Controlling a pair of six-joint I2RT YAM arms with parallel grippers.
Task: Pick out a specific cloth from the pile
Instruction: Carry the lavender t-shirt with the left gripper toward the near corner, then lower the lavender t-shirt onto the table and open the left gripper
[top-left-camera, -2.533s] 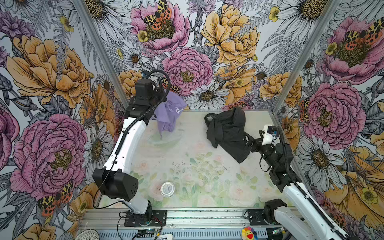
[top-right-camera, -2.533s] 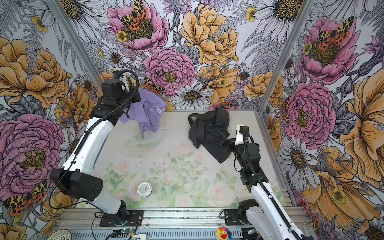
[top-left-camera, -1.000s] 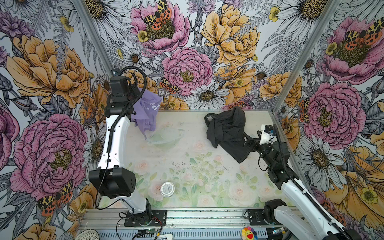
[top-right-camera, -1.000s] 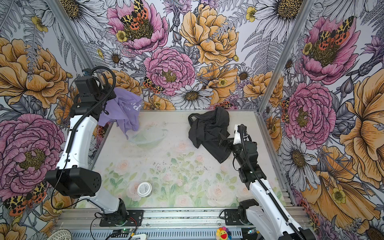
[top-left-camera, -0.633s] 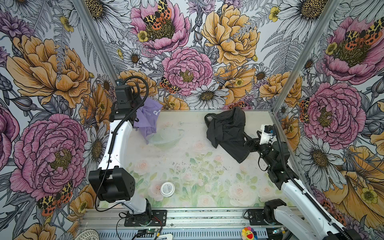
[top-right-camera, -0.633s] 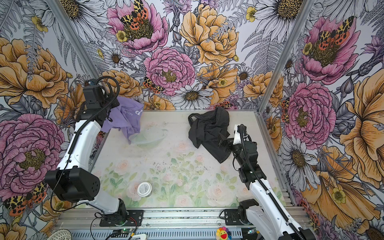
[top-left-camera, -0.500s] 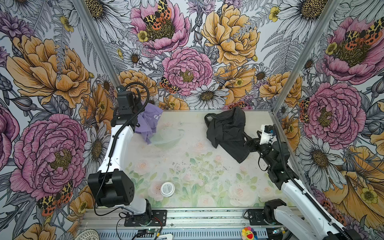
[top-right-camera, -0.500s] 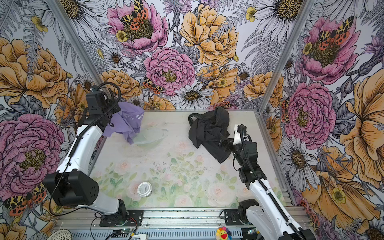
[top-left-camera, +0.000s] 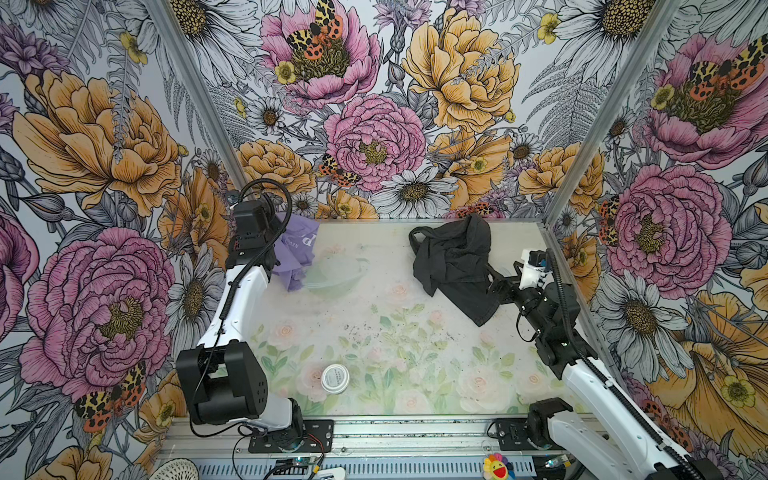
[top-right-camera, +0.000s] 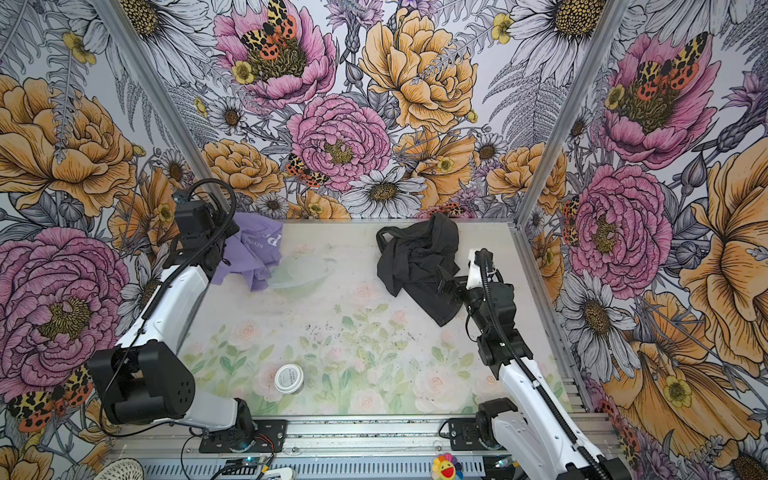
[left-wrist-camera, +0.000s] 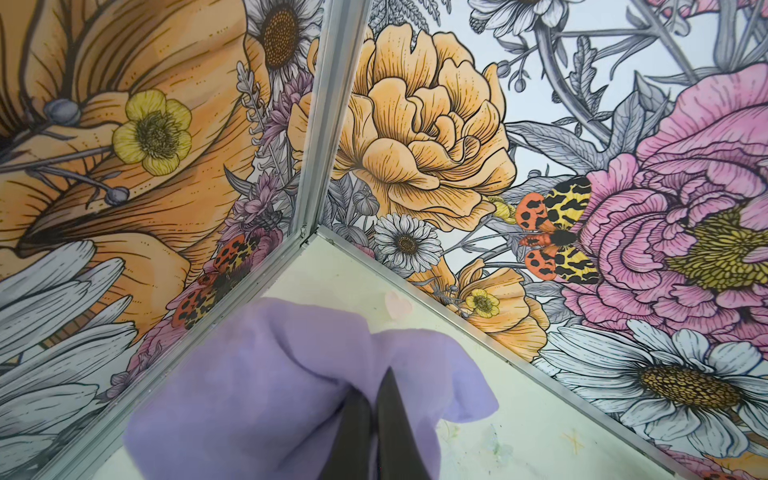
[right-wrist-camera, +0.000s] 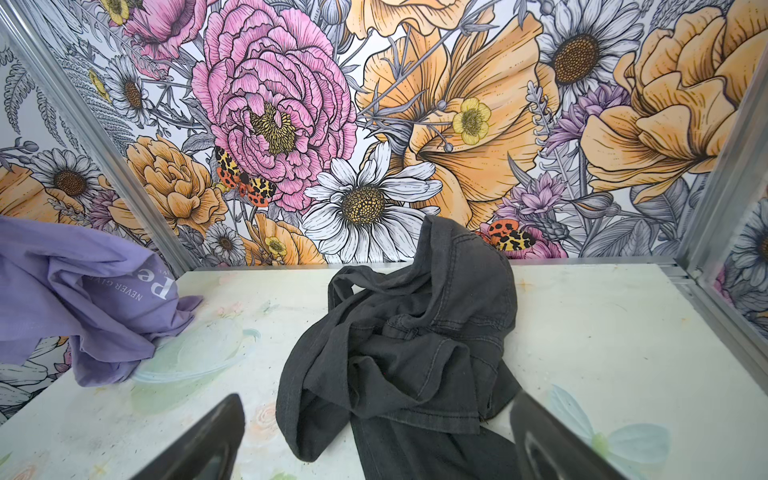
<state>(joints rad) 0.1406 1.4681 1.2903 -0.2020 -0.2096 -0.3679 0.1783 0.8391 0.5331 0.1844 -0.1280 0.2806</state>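
Note:
The tabletop (top-left-camera: 289, 277) near the far left corner is well apart from the black cloth, so my left gripper needs to move down there next and release the fold.
The pile is split in two. The lavender cloth (top-left-camera: 297, 253) (top-right-camera: 249, 249) with white lettering hangs at the back left corner. My left gripper (left-wrist-camera: 374, 386) is shut on a fold of the cloth (left-wrist-camera: 257, 374); in both top views the fabric hides the fingers. The cloth's lower folds (right-wrist-camera: 104, 357) reach down to the table. The charcoal-black cloth (top-left-camera: 455, 262) (top-right-camera: 415, 257) lies crumpled at the back right. My right gripper (right-wrist-camera: 376, 399) stands open just in front of the black cloth (right-wrist-camera: 407, 345), one finger on each side of its near end, holding nothing.
A flat pale-green print shows on the table right beside the lavender cloth's hanging end. A small white round lid (top-left-camera: 335, 378) (top-right-camera: 289, 378) lies near the front. Flowered walls with metal corner posts (top-left-camera: 195, 104) close in three sides.
My left arm has carried the lavender cloth leftward to the back left corner and lowered it until its folds reach the table. The right arm and black cloth have barely moved.

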